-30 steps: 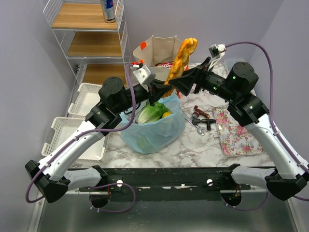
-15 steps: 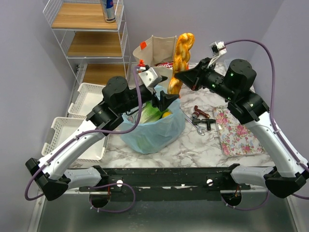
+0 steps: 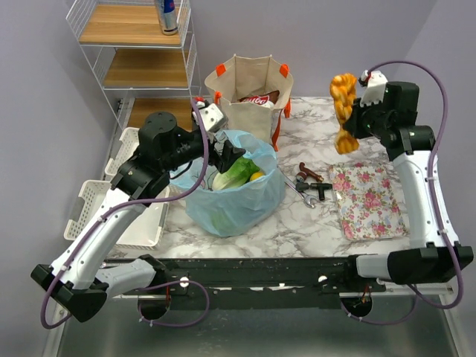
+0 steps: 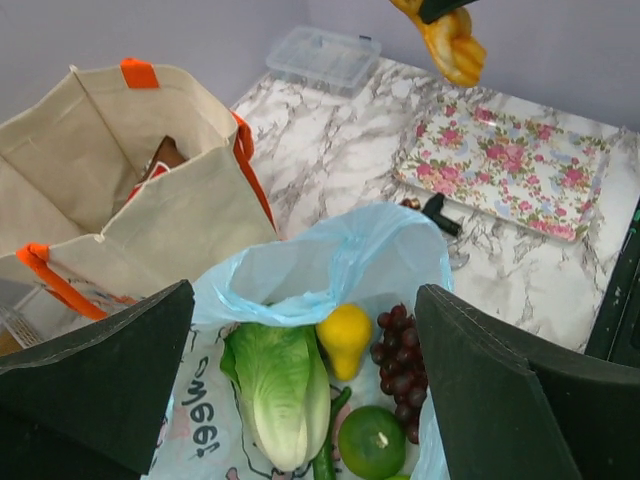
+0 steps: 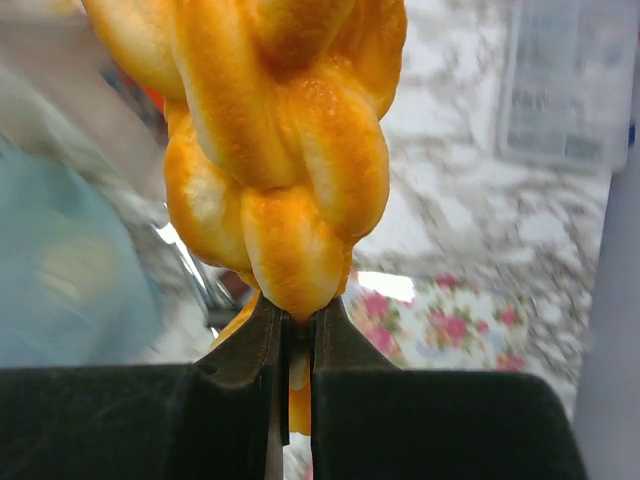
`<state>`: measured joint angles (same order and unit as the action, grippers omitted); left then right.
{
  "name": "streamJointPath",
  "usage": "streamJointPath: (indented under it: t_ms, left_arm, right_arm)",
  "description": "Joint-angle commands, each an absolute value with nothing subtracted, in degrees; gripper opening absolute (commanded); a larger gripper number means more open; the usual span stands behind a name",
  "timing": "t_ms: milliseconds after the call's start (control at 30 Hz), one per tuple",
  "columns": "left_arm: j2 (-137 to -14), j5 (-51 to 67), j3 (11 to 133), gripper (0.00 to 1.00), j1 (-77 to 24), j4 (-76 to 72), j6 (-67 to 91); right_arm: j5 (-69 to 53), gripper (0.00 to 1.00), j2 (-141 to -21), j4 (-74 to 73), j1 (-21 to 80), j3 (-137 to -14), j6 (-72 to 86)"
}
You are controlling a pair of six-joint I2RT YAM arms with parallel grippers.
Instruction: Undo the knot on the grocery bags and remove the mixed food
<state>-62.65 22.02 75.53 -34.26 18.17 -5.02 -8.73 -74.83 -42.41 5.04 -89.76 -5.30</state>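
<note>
My right gripper moves back and lowers the bread point(image 3: 343, 111) onto the empty floral tray next.
The light-blue plastic bag point(image 3: 234, 190) stands open in the middle of the table. Inside it are a lettuce point(image 4: 280, 390), a yellow fruit point(image 4: 345, 335), dark grapes point(image 4: 400, 350) and a green fruit point(image 4: 372, 440). My left gripper point(image 4: 305, 290) hovers open over the bag's mouth with nothing between its fingers. The beige canvas tote point(image 3: 249, 89) with orange handles stands open behind the bag, a red packet showing inside. My right gripper point(image 5: 298, 310) is shut on the lower end of a braided orange bread point(image 3: 343, 111), held in the air at the right.
A floral tray point(image 3: 368, 201) lies at the right, with metal tools point(image 3: 312, 182) beside it. White wire baskets point(image 3: 134, 149) sit at the left below a wire shelf holding a drink can point(image 3: 168, 15). A clear plastic box point(image 4: 325, 60) lies at the back.
My left gripper opened, let go of the bread and drew back left over the blue bag. The right gripper shut on the bread and carried it to the right.
</note>
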Motion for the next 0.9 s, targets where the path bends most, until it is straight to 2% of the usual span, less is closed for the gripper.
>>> streamJointPath:
  t_ms: [0, 267, 600, 767, 800, 867]
  left_arm:
    - [-61.53, 25.09, 77.05, 0.94, -33.06, 25.17, -6.91]
    - [-59.6, 25.23, 74.06, 0.94, -31.54, 28.49, -9.57]
    - [-59.57, 25.2, 72.73, 0.94, -31.36, 30.28, -11.33]
    - [-59.83, 25.38, 71.77, 0.95, -31.38, 31.04, -11.82]
    - [-59.93, 25.41, 71.62, 0.95, -31.37, 31.42, -12.18]
    - [-59.94, 25.55, 70.97, 0.95, -31.38, 32.35, -13.55]
  right_arm:
    - [-17.12, 0.01, -77.02, -57.29, -6.76, -85.73, -23.14]
    - [-17.82, 0.01, -79.42, -59.3, -26.36, -72.76, -42.43]
    - [-14.37, 0.01, -84.51, -49.39, -29.52, -61.87, -46.11]
    - [-14.85, 0.01, -89.27, -44.87, -29.84, -60.9, -44.04]
    - [-14.94, 0.02, -90.36, -44.7, -29.84, -61.13, -43.81]
    - [-13.9, 0.13, -92.71, -44.02, -29.8, -61.14, -43.79]
